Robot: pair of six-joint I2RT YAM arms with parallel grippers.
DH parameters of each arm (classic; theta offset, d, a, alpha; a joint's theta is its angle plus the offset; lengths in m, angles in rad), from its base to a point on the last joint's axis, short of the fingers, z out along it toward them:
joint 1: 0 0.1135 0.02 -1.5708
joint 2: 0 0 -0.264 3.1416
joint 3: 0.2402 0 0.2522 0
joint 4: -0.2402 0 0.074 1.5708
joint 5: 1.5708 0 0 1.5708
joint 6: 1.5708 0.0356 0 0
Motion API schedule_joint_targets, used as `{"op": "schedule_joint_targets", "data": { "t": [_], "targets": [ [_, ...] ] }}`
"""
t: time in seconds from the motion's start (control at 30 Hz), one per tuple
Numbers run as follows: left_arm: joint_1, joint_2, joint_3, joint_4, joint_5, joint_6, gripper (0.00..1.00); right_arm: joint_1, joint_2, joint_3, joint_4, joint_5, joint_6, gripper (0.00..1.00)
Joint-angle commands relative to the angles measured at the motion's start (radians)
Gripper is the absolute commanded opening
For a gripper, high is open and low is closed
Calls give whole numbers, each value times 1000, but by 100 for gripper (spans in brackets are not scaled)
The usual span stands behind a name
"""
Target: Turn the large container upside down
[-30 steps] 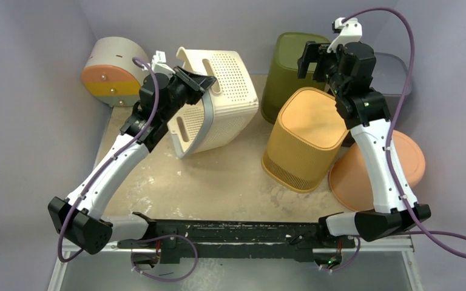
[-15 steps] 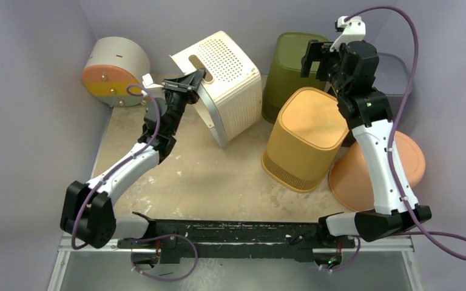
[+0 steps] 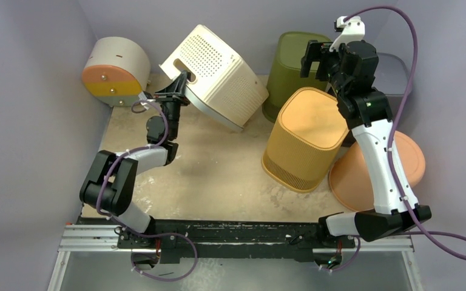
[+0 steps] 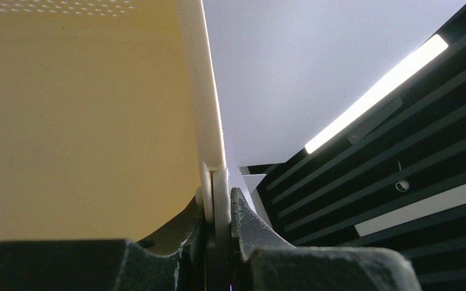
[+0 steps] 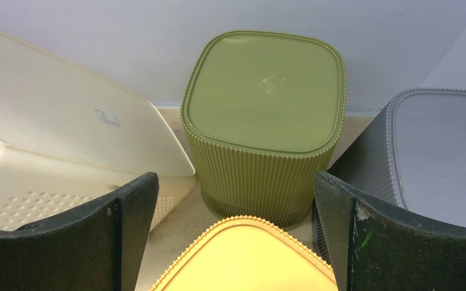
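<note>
The rim of the container point(image 3: 215, 71) comes down and back next, still tilted, and my left gripper releases it, because bare tabletop lies below and back of that gripper.
The large cream perforated container point(image 3: 215, 71) is tilted at the back of the table, its base raised up and back, its open rim facing down toward the front. My left gripper point(image 3: 181, 86) is shut on its rim by the handle slot; in the left wrist view the jaws pinch the thin cream rim point(image 4: 218, 194). The container also shows at the left of the right wrist view point(image 5: 67, 145). My right gripper point(image 3: 315, 57) is open and empty, held high above the orange bin point(image 3: 306, 136).
An olive ribbed bin point(image 3: 291, 66) stands upside down at the back, a grey bin point(image 3: 394, 73) to its right, and a salmon bowl point(image 3: 376, 163) lies at the right edge. A round cream drawer cabinet with orange and yellow drawer fronts lies at the back left.
My left arm has moved to the left and a little back and swung the cream container further over, its base rising up and back. The right arm has stayed still.
</note>
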Motion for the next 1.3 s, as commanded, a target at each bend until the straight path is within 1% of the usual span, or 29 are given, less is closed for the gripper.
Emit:
{"op": "schedule_joint_targets", "data": {
  "t": [0.0,0.13,0.23,0.37,0.53,0.63,0.8,0.87,1.1,1.27],
  "targets": [
    [39,-8,25,371,45,-84,0,-3,-6,35,25,9,-15,100],
    [98,-5,-26,372,131,-96,0,-3,-1,33,27,4,-13,100],
    [141,-18,-79,371,230,-81,0,-3,-1,25,31,4,-15,100],
    [182,-48,-225,371,319,-40,0,-4,5,18,38,-2,-16,100],
    [262,-55,-422,370,380,6,1,-3,18,16,45,-25,-9,100],
    [303,-38,-484,370,427,31,7,-3,27,13,47,-42,-2,100],
    [358,14,-513,370,482,53,22,-3,27,5,48,-47,-1,100],
    [376,42,-514,368,508,62,26,-3,26,2,48,-48,-2,100],
    [429,107,-512,306,585,121,28,-3,20,-8,51,-45,3,100],
    [475,101,-488,138,644,207,28,-3,18,-13,53,-45,4,100]
  ]
}}
